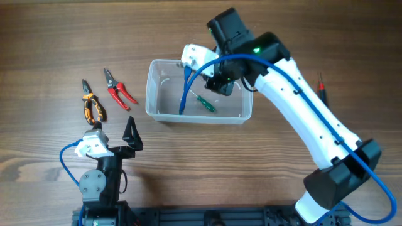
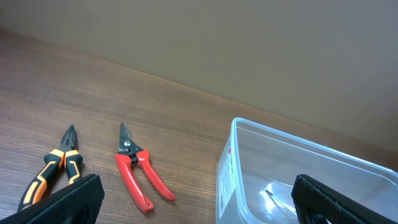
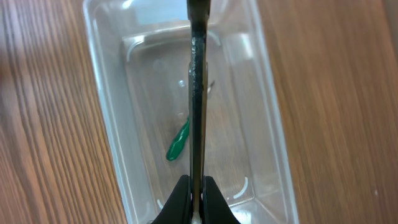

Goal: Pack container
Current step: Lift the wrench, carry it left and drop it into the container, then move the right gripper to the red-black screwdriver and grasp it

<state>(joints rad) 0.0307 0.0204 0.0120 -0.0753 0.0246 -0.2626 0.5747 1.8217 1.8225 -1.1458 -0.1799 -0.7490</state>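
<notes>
The dark tool is still above the open container, so the right gripper will first go down over the green-handled screwdriver and then open, to get the tool toward the container's bottom.
The clear plastic container stands at the table's middle, and it also shows in the left wrist view and the right wrist view. A green-handled screwdriver lies on its floor. My right gripper hovers over the container's right half. Its jaws are shut on a thin dark tool seen edge-on, which points along the container. My left gripper is open and empty, low at the front left, with its fingers wide apart.
Red-handled pliers and orange-and-black pliers lie on the wood left of the container. A red-and-black tool lies at the right, beside the right arm.
</notes>
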